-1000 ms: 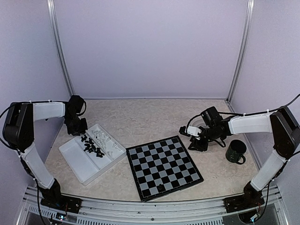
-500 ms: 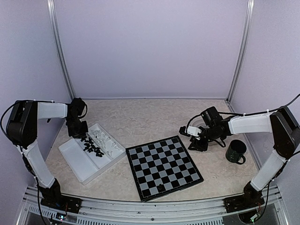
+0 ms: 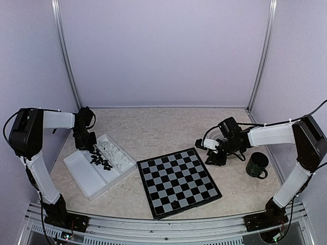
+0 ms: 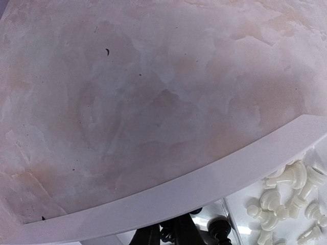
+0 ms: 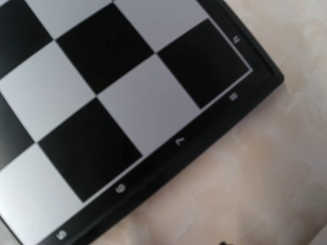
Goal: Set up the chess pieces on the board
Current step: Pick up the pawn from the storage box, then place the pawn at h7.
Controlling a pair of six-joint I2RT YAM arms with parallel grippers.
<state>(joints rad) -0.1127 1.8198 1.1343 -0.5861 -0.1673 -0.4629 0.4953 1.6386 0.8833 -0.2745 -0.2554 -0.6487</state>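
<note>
The robot will next raise its left gripper, bring it across to the right in the top view and lower it onto the empty light square by the board's near tray-side corner.
The board lies at the table's middle, with one black chess piece on a near square. The other chess pieces lie in a white tray: a black heap and a white heap. My left gripper reaches down into the tray's far end. In the left wrist view its dark fingers stand close together with a black piece pinched between them. Beside them are another black piece and white pieces. My right gripper hovers by the board's far right corner; its jaws do not show.
A dark green mug stands right of the board. The tray's white rim crosses the left wrist view. Purple walls close in the back and both sides.
The left gripper has sunk a little into the tray's far end and its jaws have narrowed around a black piece. The right arm has not moved.
</note>
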